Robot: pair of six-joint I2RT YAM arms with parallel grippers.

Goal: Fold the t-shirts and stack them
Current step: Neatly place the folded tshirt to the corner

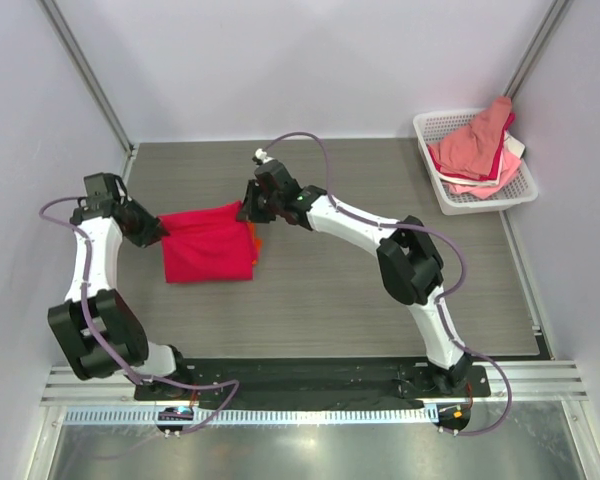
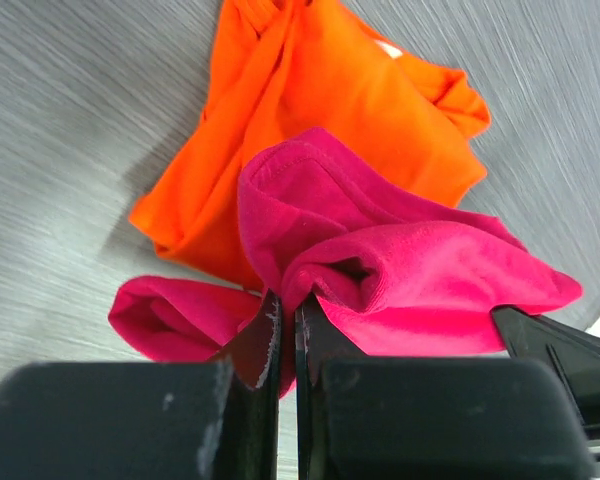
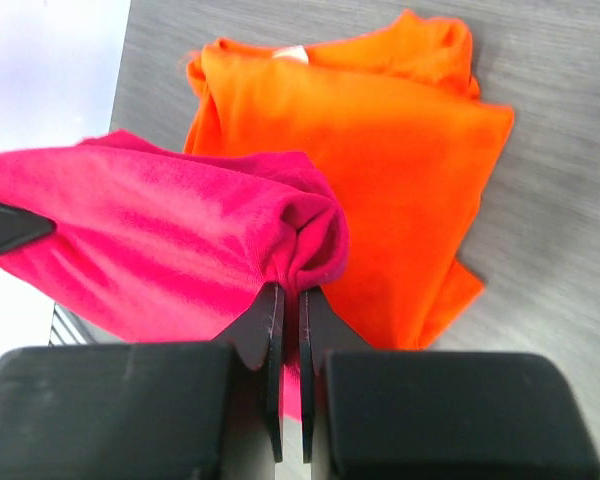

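The crimson-red t-shirt's edge goes outward and down over the orange t-shirt's far end (image 3: 380, 75) next. My right gripper then releases it there, since that end still lies uncovered.
The crimson-red t-shirt (image 1: 208, 245) hangs stretched between my two grippers over the left part of the table. My left gripper (image 1: 152, 232) is shut on its left edge (image 2: 400, 280). My right gripper (image 1: 250, 208) is shut on its right edge (image 3: 180, 240). The bright orange t-shirt (image 3: 370, 160) lies folded flat on the table beneath the red one; it also shows in the left wrist view (image 2: 310, 110), and in the top view only a sliver (image 1: 257, 245) peeks out at the red shirt's right edge.
A white lattice basket (image 1: 428, 128) stands at the back right corner, holding pink and red clothes (image 1: 475, 150). The grey wood-grain table (image 1: 380, 290) is bordered by white walls at the back and sides.
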